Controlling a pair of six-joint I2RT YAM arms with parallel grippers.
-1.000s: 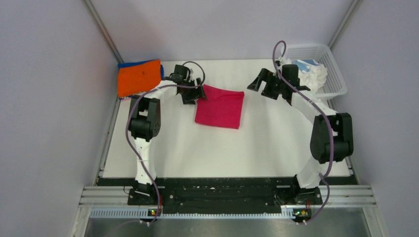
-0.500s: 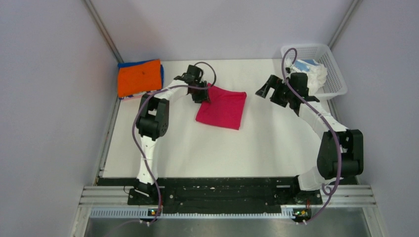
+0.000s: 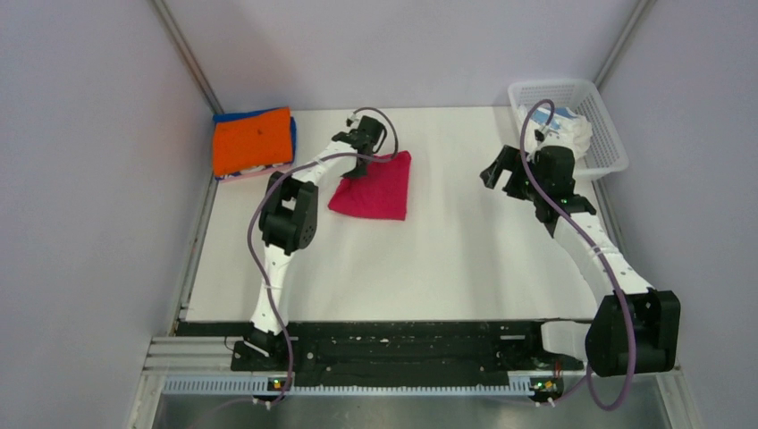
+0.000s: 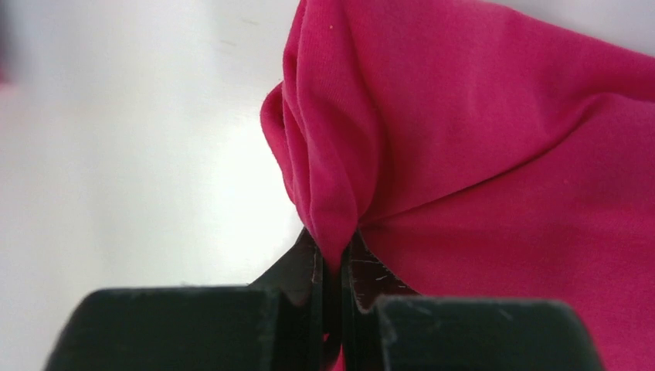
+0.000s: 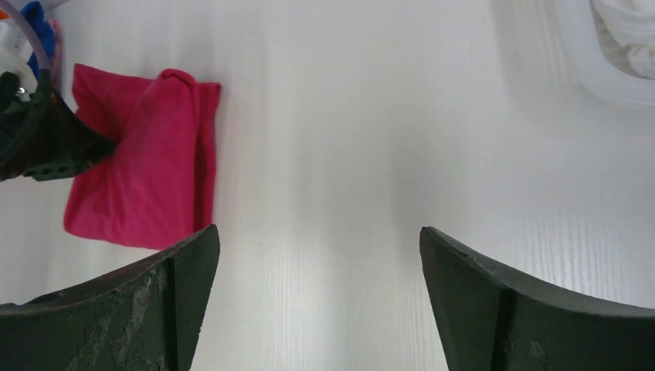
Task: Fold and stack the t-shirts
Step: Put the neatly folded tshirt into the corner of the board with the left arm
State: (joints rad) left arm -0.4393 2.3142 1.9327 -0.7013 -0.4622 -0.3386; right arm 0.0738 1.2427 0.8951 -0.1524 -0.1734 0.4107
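Observation:
I will next lift the folded crimson-pink shirt with my left gripper, carry it left in the top view to the stacked orange t-shirt (image 3: 253, 143), lower it and release it.
A folded crimson-pink t-shirt (image 3: 375, 188) lies left of the table's middle, its far left corner bunched up. My left gripper (image 3: 359, 164) is shut on that corner. In the left wrist view the cloth (image 4: 479, 139) is pinched between the closed fingers of the left gripper (image 4: 332, 249). The right wrist view shows the same shirt (image 5: 143, 166) at upper left. A folded orange t-shirt (image 3: 252, 140) rests on a blue one (image 3: 229, 116) at the far left corner. My right gripper (image 3: 502, 170) hovers open over bare table, and in its own view the right gripper (image 5: 318, 232) holds nothing.
A white mesh basket (image 3: 572, 89) stands at the far right corner with crumpled white and pale blue shirts (image 3: 565, 132) inside. Its rim shows in the right wrist view (image 5: 587, 73). Walls close in the left, right and far sides.
My left gripper has shut on the pink shirt's corner and dragged the shirt leftward, bunching it. The right gripper has drawn back to the right, still open.

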